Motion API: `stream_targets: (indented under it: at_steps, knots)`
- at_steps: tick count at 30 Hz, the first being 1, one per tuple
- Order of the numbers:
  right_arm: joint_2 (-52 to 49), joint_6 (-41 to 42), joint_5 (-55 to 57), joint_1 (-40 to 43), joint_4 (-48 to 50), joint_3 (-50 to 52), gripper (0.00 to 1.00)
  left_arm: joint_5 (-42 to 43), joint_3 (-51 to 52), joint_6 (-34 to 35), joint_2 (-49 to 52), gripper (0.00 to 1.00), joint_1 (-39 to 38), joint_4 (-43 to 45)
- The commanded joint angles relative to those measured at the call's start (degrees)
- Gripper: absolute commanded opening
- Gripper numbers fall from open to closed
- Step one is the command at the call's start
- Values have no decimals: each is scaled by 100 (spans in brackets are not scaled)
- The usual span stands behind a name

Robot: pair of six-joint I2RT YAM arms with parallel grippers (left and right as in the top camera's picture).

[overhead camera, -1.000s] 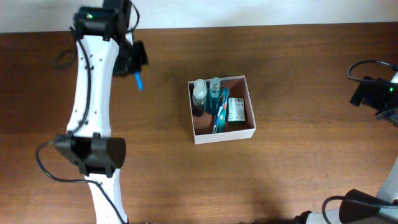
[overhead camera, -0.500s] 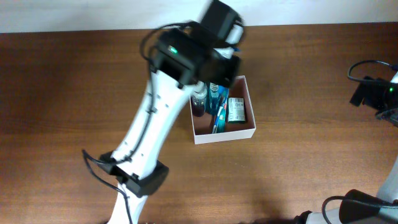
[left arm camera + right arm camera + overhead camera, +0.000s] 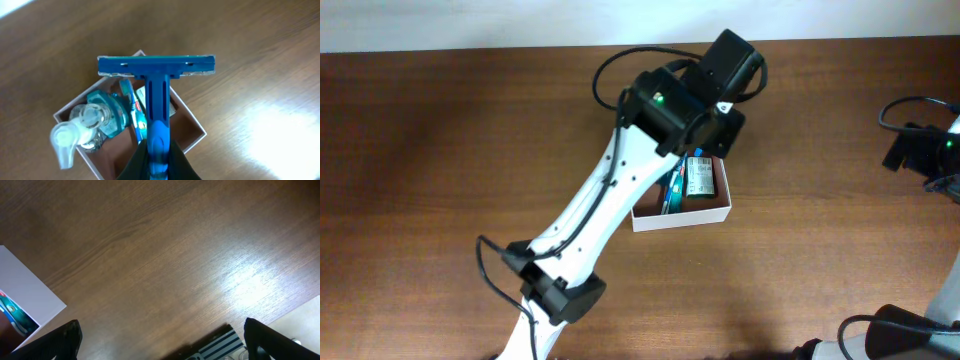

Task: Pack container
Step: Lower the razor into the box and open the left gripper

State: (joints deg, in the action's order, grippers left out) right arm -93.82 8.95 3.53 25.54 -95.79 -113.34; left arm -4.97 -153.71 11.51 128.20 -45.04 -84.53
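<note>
The blue razor still hangs high above the container; my left gripper will lower it toward the blue tube [image 3: 135,110] and the green-and-white packet next.
The container [image 3: 682,212], a square white box with a pinkish-brown inside, sits mid-table. It holds a clear pump bottle [image 3: 82,125], a teal bottle [image 3: 107,112], a blue tube [image 3: 135,110] and a green-and-white packet [image 3: 698,176]. My left gripper [image 3: 157,160] is shut on the handle of a blue razor [image 3: 156,66] and holds it above the container's [image 3: 192,122] far right part. In the overhead view the left arm [image 3: 675,105] covers the box's back half. My right gripper [image 3: 165,345] is open and empty, far right of the box.
The right arm [image 3: 920,150] and its cables sit at the table's right edge. A white wall of the container [image 3: 25,290] shows at the left of the right wrist view. A striped object [image 3: 220,345] lies under the right gripper.
The left arm has swung from the table's far left to above the container, carrying the blue razor. The right arm has not moved.
</note>
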Motion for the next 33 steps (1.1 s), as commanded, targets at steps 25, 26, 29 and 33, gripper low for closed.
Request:
stream_targets:
  at_steps: [25,26,29,33]
  knots:
    - [59,-11,-26,35,17,-9,98,-87,118,-90,1493,6,197,33]
    - [59,-11,-26,35,17,-9,98,-87,118,-85,1493,6,225,-17]
    - [59,-11,-26,35,17,-9,99,-85,118,-46,1493,6,297,-146]
    - [59,-11,-26,35,17,-9,99,-48,118,-48,1493,10,319,-195]
